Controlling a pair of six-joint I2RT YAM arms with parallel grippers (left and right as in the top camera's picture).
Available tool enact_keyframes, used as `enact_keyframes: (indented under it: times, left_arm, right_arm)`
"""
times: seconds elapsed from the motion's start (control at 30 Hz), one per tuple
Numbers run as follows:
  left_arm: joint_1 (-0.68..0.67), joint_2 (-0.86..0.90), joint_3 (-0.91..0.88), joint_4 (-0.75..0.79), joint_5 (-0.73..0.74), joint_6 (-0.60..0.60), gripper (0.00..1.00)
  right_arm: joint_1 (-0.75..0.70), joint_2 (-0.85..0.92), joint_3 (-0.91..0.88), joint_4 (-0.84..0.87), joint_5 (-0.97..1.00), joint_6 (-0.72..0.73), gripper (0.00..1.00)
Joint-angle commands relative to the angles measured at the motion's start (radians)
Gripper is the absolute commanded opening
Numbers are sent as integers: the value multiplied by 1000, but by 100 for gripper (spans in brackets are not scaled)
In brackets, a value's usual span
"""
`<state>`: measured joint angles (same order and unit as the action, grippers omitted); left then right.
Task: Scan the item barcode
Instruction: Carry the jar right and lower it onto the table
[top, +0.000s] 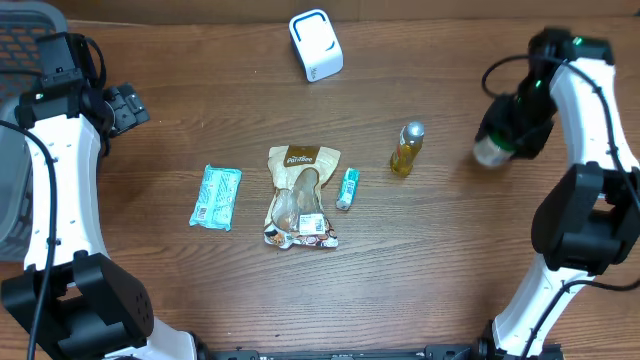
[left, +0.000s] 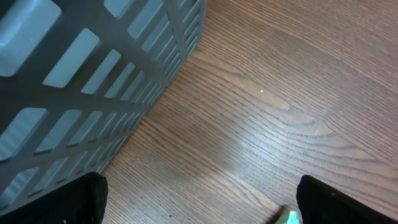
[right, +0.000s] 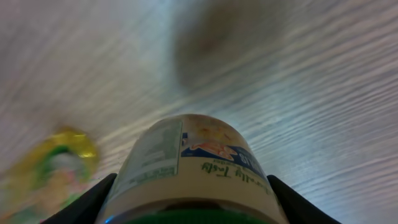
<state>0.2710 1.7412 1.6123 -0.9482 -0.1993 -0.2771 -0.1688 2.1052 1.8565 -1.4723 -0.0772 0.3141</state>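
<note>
My right gripper needs to lower the jar (top: 488, 150) next and release it beside the yellow bottle, since the bare tabletop below has room for it.
My right gripper (top: 508, 132) is shut on a jar (top: 488, 150) with a cream label and a green lid, held above the table at the right. In the right wrist view the jar (right: 186, 168) fills the space between both black fingers (right: 84, 202), label side towards the camera. The white box-shaped scanner (top: 316, 45) stands at the back centre, well left of the jar. My left gripper (top: 128, 105) hangs open at the far left with nothing between its fingers (left: 74, 199).
A grey slatted basket (top: 25, 40) sits at the left edge, close to the left gripper. In the middle lie a teal packet (top: 216, 197), a brown snack bag (top: 302, 197) and a small tube (top: 347, 188). A yellow bottle (top: 407, 148) stands just left of the jar.
</note>
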Motion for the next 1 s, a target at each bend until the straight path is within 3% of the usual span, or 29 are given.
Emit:
enact_keyframes:
  times: [0.0, 0.23, 0.97]
  left_arm:
    - [9, -9, 18, 3, -13, 11, 100]
    - [10, -9, 18, 3, -13, 11, 100]
    - [10, -9, 18, 3, -13, 12, 99]
  right_arm:
    - [2, -11, -108, 36, 46, 26, 12]
    - [2, -11, -224, 119, 61, 33, 17]
    - [2, -11, -227, 146, 88, 34, 28]
